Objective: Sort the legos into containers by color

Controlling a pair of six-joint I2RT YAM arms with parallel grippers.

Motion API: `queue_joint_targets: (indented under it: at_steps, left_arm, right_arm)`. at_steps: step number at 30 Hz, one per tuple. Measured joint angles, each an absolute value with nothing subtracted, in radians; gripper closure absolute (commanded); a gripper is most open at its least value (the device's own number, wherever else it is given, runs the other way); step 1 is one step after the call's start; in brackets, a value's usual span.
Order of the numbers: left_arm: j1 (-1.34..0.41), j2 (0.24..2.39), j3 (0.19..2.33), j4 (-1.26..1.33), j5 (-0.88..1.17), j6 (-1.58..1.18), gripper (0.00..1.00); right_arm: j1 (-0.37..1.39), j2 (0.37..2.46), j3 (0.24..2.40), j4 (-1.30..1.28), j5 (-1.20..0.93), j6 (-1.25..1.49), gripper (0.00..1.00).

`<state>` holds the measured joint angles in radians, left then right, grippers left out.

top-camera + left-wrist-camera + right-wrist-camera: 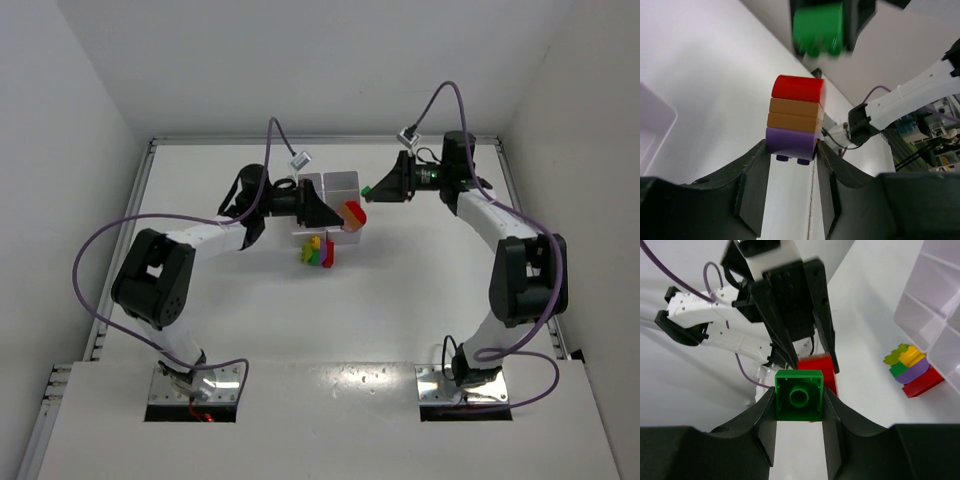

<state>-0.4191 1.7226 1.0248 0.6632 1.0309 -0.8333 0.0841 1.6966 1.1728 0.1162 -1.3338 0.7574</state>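
I should first move my right gripper away from my base and turn it downward, to get the green lego over the white tray's far section (pixel 341 182).
My left gripper (pixel 792 150) is shut on the purple bottom brick of a lego stack (pixel 796 117), purple, two orange, red on top; from above the stack (pixel 351 214) hangs in the air over the white tray's right edge (pixel 340 184). Facing it, my right gripper (pixel 799 401) is shut on a green lego (pixel 799 395), which also shows in the top view as the green lego (pixel 367 189) and, blurred, in the left wrist view as the green lego (pixel 818 29). The two held pieces are close but apart. A loose pile of legos (pixel 318 251), yellow, green, purple and red, lies on the table; the pile (pixel 912 369) is beside the tray (pixel 940 300).
White walls enclose the table on three sides. Purple cables loop off both arms. The left arm (pixel 790 305) fills the middle of the right wrist view, just behind the green lego.
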Motion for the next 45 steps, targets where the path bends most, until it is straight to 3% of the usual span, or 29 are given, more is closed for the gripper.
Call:
queue_joint_targets:
  at_steps: [11,20,27,42,45]
  left_arm:
    - [-0.374,1.505,0.884,0.355,0.944,-0.571,0.95]
    - [-0.299,1.361,0.896,0.141,0.636,-0.412,0.96]
    - [-0.257,1.361,0.915,0.075,0.516,-0.382,0.96]
    - [-0.224,1.361,0.919,0.060,0.495,-0.374,0.96]
    - [-0.223,1.361,0.919,0.060,0.495,-0.374,0.96]
  right_arm:
    - [0.006,1.780,1.296,0.126,-1.258,0.772,1.00]
    - [0.178,1.934,1.634,-0.248,-0.736,0.423,1.00]
    - [0.321,2.040,1.717,-0.352,-0.474,0.271,1.00]
    - [0.324,2.116,1.749,-0.425,-0.317,0.164,1.00]
    - [0.330,2.126,1.760,-0.424,-0.311,0.160,0.78]
